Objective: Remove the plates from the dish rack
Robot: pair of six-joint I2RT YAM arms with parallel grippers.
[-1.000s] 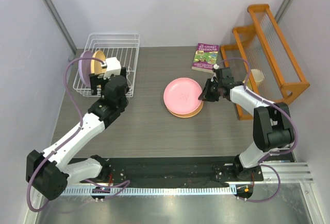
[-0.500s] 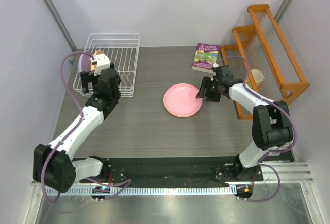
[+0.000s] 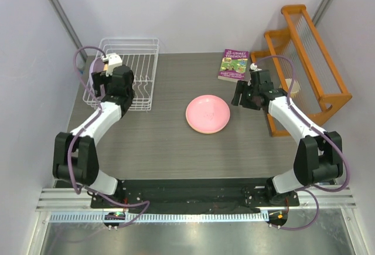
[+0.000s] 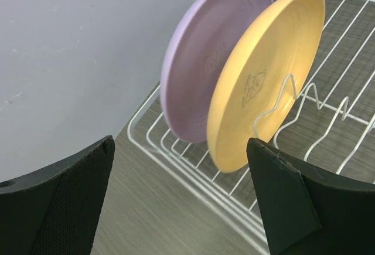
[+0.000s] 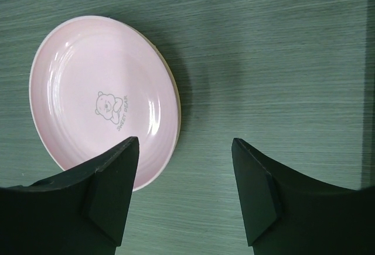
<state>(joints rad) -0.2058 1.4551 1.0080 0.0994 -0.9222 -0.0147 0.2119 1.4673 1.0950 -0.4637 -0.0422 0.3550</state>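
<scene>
Since the orange-yellow plate's near rim [image 4: 214,143] stands off-centre ahead of the open fingers, I will advance my left gripper toward the right in the wrist view and close.
The white wire dish rack [image 3: 137,61] [image 4: 193,170] stands at the table's back left. Two plates stand on edge in it, side by side: a lilac one [image 4: 202,70] and an orange-yellow one [image 4: 266,82]. My left gripper [image 3: 101,73] [image 4: 180,149] is open in front of their lower rims, touching neither; in the top view it hides them. A pink plate [image 3: 207,114] [image 5: 99,97] lies flat mid-table, with a thin yellowish edge showing under its right rim. My right gripper [image 3: 237,98] [image 5: 184,146] hangs open just right of it, holding nothing.
A purple-and-green book [image 3: 234,65] lies at the back, right of centre. An orange wooden shelf rack [image 3: 304,61] runs along the right side, close behind my right arm. A grey wall lies left of the dish rack.
My right gripper has opened, let go of the pink plate, and pulled back to the right. My left arm has swung left and back to the plates in the rack.
</scene>
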